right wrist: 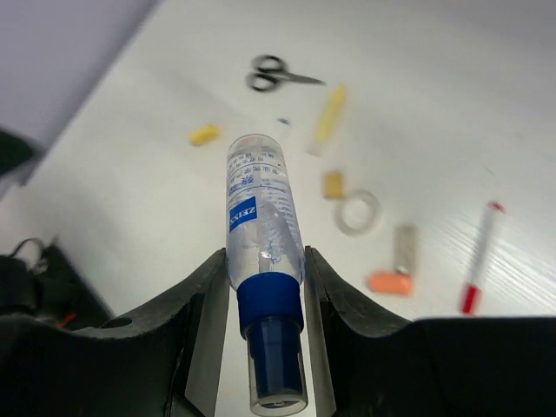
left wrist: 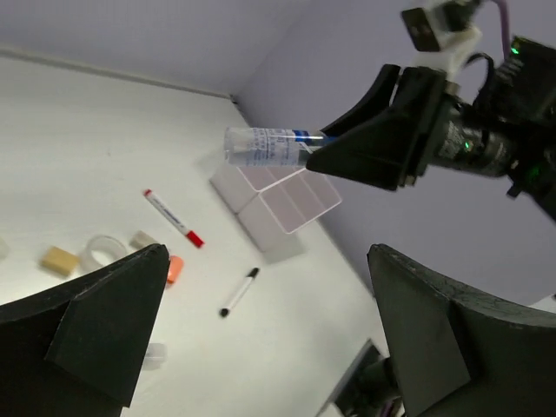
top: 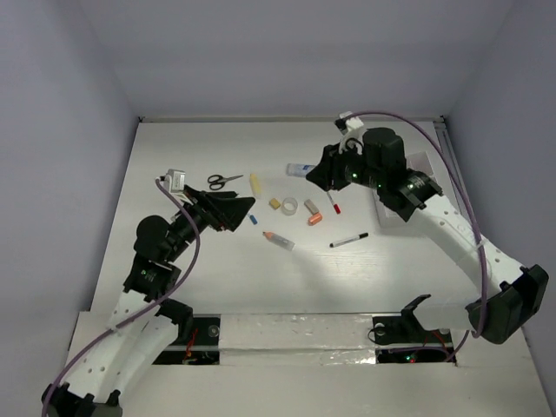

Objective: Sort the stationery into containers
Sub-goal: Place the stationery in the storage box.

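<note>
The bottle (top: 301,169) lies level, so my right gripper will swing to the right in the top view, turn it upright over the container's far section (top: 420,162), and let it go.
My right gripper (right wrist: 265,278) is shut on a clear bottle with a blue cap (right wrist: 261,217), held in the air above the table; the same bottle (top: 301,169) points left in the top view. The white divided container (left wrist: 278,204) stands under the right arm. My left gripper (top: 233,211) hovers open and empty, its fingers (left wrist: 104,321) wide apart. On the table lie scissors (top: 224,181), a cream stick (top: 256,184), a tape roll (top: 289,206), an orange cap (top: 314,219), a red-capped pen (top: 334,204), a black marker (top: 348,240) and an orange-tipped clear tube (top: 278,241).
A small eraser block (top: 274,204) and a grey block (top: 311,207) flank the tape roll. A blue-capped pen (top: 254,220) lies mostly hidden under the left fingertips. Grey walls close in the table on three sides.
</note>
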You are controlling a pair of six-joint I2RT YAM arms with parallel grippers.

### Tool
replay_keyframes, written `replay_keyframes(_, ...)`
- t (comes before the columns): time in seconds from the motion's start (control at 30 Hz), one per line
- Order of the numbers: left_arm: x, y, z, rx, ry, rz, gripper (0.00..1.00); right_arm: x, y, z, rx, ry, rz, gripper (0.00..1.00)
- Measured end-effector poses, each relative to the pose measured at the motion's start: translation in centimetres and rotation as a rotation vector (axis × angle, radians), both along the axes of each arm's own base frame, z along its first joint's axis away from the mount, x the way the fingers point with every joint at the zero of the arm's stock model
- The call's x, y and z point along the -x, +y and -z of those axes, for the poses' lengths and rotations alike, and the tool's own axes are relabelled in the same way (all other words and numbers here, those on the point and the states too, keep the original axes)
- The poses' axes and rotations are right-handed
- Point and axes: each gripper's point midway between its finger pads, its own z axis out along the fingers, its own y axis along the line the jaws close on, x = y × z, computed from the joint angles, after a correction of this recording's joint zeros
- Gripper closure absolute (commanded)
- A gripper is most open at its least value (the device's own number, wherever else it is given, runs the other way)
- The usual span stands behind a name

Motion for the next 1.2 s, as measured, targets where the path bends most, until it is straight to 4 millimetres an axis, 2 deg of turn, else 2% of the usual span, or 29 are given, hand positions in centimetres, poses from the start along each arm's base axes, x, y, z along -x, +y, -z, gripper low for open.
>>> replay_keyframes(0.13, 0.8, 0.5, -2.6, -0.114, -0.076, -0.008, 0.01, -3.6, -6.2, 1.6, 0.115, 0.095, 0.220, 0.90)
replay_keyframes(0.2, 1.7, 0.2, -2.9, -0.180, -0.112, 0.014, 0.01, -5.5, -10.0, 2.3, 0.182, 0.138, 0.359, 0.89)
replay_keyframes(0.4, 4.7, -0.3, -0.4, -0.336, -0.139, 0.089, 0.01, -9.5, -21.2, 3.6, 0.377, 0.276, 0.711, 0.88)
replay_keyframes(0.43, 5.2, -0.2, -0.2, -0.346, -0.146, 0.095, 0.01, -9.8, -22.5, 3.6, 0.399, 0.290, 0.747, 0.88)
replay_keyframes(0.5, 6.1, -0.2, -0.1, -0.355, -0.163, 0.112, 0.01, -10.4, -25.7, 5.0, 0.441, 0.360, 0.824, 0.88)
replay_keyframes(0.6, 7.1, -0.2, -0.4, -0.352, -0.189, 0.122, 0.01, -10.6, -29.3, 6.6, 0.498, 0.449, 0.906, 0.88)
replay_keyframes(0.67, 7.4, -0.2, -0.4, -0.353, -0.194, 0.126, 0.01, -10.3, -30.9, 7.5, 0.525, 0.497, 0.941, 0.87)
replay_keyframes(0.8, 7.8, -0.2, -0.2, -0.359, -0.191, 0.128, 0.01, -9.2, -32.3, 8.5, 0.547, 0.564, 0.960, 0.87)
replay_keyframes(1.0, 8.0, -0.2, 0.0, -0.365, -0.188, 0.129, 0.01, -9.5, -32.7, 8.1, 0.548, 0.569, 0.969, 0.87)
replay_keyframes(1.2, 8.1, 0.0, 0.1, -0.366, -0.186, 0.120, 0.01, -9.8, -33.1, 9.5, 0.565, 0.605, 0.971, 0.87)
